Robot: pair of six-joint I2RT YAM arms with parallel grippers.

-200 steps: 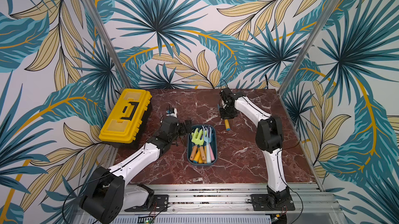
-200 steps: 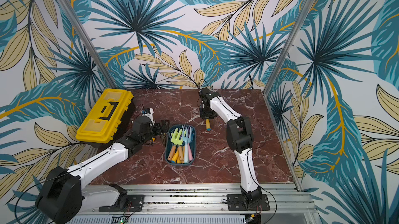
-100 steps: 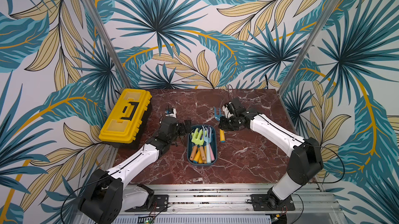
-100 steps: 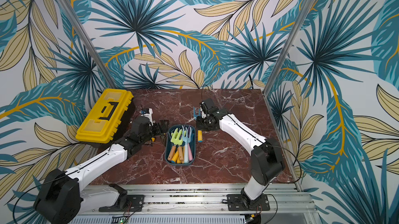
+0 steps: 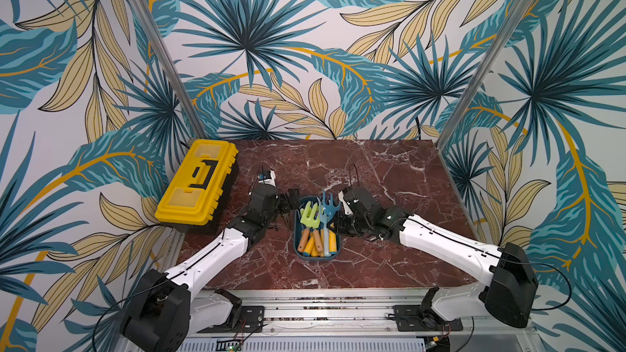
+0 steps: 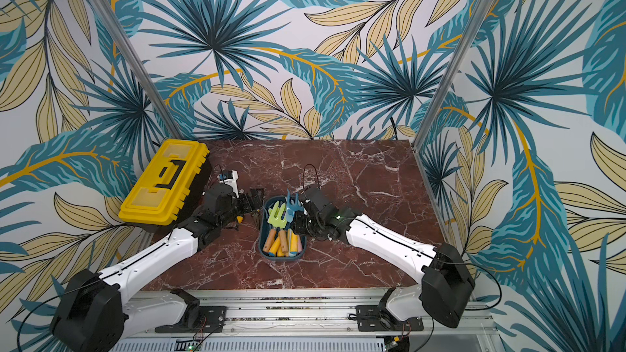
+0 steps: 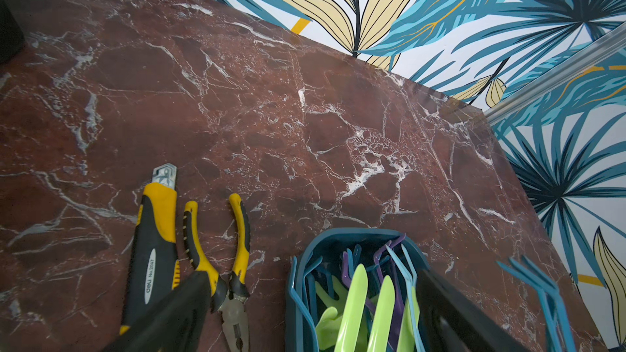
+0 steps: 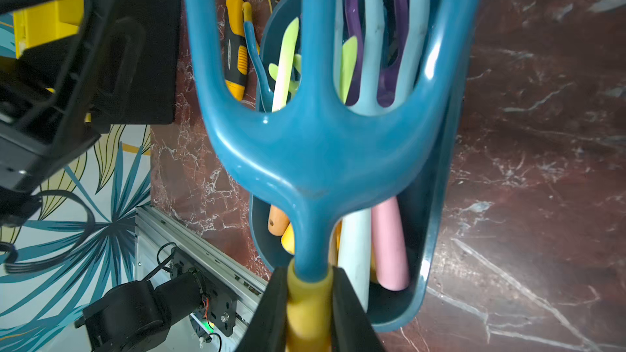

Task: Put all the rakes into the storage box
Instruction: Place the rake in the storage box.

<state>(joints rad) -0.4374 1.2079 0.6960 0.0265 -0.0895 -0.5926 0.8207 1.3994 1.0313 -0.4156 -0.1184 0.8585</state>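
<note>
The rake's head still hangs above the pile of rakes, so my right gripper will next go down from the storage box's rim onto the rake handles in the box and release the rake.
The rake has a blue pronged head and a yellow handle. My right gripper is shut on the handle. In both top views the rake's head hangs above the far end of the storage box, a dark teal tub, with the right gripper at its right rim. The storage box holds several other rakes. My left gripper stands open just left of the tub, holding nothing.
A yellow toolbox sits shut at the table's left edge. A yellow-black utility knife and pliers lie on the marble between the left gripper and the tub. A green rake tops the pile.
The right arm swung from the back of the table down toward the tub, carrying the rake; its head now hangs over the tub. The left arm stayed still.
</note>
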